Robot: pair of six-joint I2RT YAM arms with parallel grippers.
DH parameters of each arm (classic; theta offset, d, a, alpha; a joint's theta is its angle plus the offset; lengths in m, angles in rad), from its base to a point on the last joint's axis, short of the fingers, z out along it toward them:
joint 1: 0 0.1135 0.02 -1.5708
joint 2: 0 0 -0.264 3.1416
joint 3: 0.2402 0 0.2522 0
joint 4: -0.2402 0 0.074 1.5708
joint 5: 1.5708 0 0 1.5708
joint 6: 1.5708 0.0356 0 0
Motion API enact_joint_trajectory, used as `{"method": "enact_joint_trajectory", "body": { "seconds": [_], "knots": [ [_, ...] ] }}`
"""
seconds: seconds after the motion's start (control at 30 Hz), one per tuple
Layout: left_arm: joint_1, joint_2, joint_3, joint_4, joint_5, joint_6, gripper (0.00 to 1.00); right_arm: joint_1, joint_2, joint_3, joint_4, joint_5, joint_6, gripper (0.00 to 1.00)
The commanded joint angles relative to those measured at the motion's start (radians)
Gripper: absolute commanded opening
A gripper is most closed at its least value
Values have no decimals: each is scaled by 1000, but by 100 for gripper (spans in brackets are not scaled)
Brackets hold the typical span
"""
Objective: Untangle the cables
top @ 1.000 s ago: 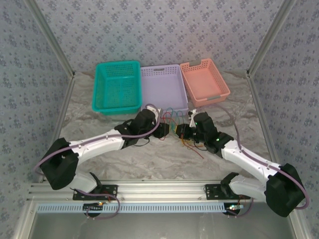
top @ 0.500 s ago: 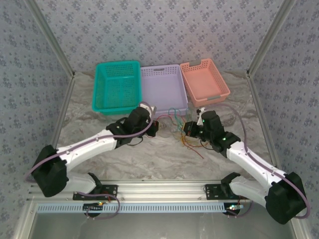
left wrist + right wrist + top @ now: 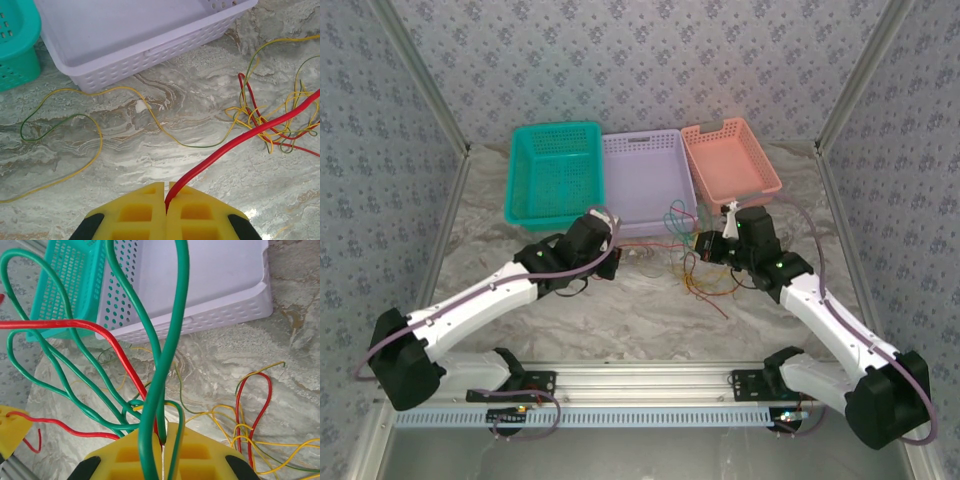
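Observation:
I will next lower my right gripper partway toward the marble by the salmon basket, then release the green cable away from the left gripper's red cable.
My left gripper (image 3: 166, 196) is shut on a thick red cable (image 3: 240, 142) that runs up and to the right toward a clump of thin yellow, red and green cables (image 3: 270, 125). My right gripper (image 3: 162, 440) is shut on green cable loops (image 3: 165, 355) with a red cable (image 3: 107, 337) pinched in beside them. In the top view the left gripper (image 3: 612, 262) and right gripper (image 3: 705, 247) stand apart, with the tangle (image 3: 705, 282) hanging under the right one. A thin yellow-green strand (image 3: 95, 132) lies loose on the marble.
Three baskets stand in a row at the back: teal (image 3: 556, 128), lilac (image 3: 640, 136) and salmon (image 3: 715, 128). The lilac basket's front wall (image 3: 150, 47) is close ahead of both grippers. Metal frame posts flank the table.
The left gripper has shut on the red cable and drawn back to the left. The right gripper has moved right and back with its cables, widening the gap between them.

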Motion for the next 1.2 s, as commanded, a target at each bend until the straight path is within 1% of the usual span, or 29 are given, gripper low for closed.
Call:
{"method": "enact_joint_trajectory", "body": {
  "seconds": [0.0,0.1,0.17,0.33,0.4,0.47,0.53,0.67,0.8,0.83,0.87,0.93,1.0,1.03,1.1,1.17],
  "knots": [
    [49,-55,-4,-171,-149,-4,0,-76,-6,-8,-77,104,-21,0],
    [49,-48,-19,-183,-171,-19,0,-107,1,-29,-57,79,0,0],
    [48,-53,-38,-184,-182,-32,0,-141,-2,-42,-40,48,14,3],
    [14,-83,-106,-177,-193,-75,0,-260,-17,-100,63,-57,104,7],
    [2,-80,-123,-161,-179,-91,0,-280,4,-112,102,-93,127,11],
    [-18,-71,-139,-128,-153,-108,0,-277,34,-114,123,-106,134,12],
    [-51,-47,-146,-98,-148,-128,0,-263,58,-123,140,-99,139,0],
    [-67,-8,-125,-93,-167,-157,0,-256,52,-160,140,-44,144,0],
    [-69,-56,-65,-106,-150,-156,0,-254,45,-172,61,50,121,0],
    [-69,-71,-41,-120,-146,-152,0,-255,51,-179,40,72,116,2],
    [-69,-80,-19,-137,-144,-147,0,-255,56,-188,31,88,112,8],
    [-69,-102,25,-169,-136,-133,0,-256,60,-213,34,109,102,29],
    [-69,-117,52,-183,-120,-122,0,-256,56,-217,28,120,84,41],
    [-69,-122,65,-218,-110,-117,0,-255,50,-212,16,125,73,45],
    [-69,-129,84,-244,-96,-108,0,-246,24,-199,-14,141,54,50],
    [-69,-131,106,-276,-90,-98,0,-234,-16,-178,-60,160,37,52]
  ]
}}
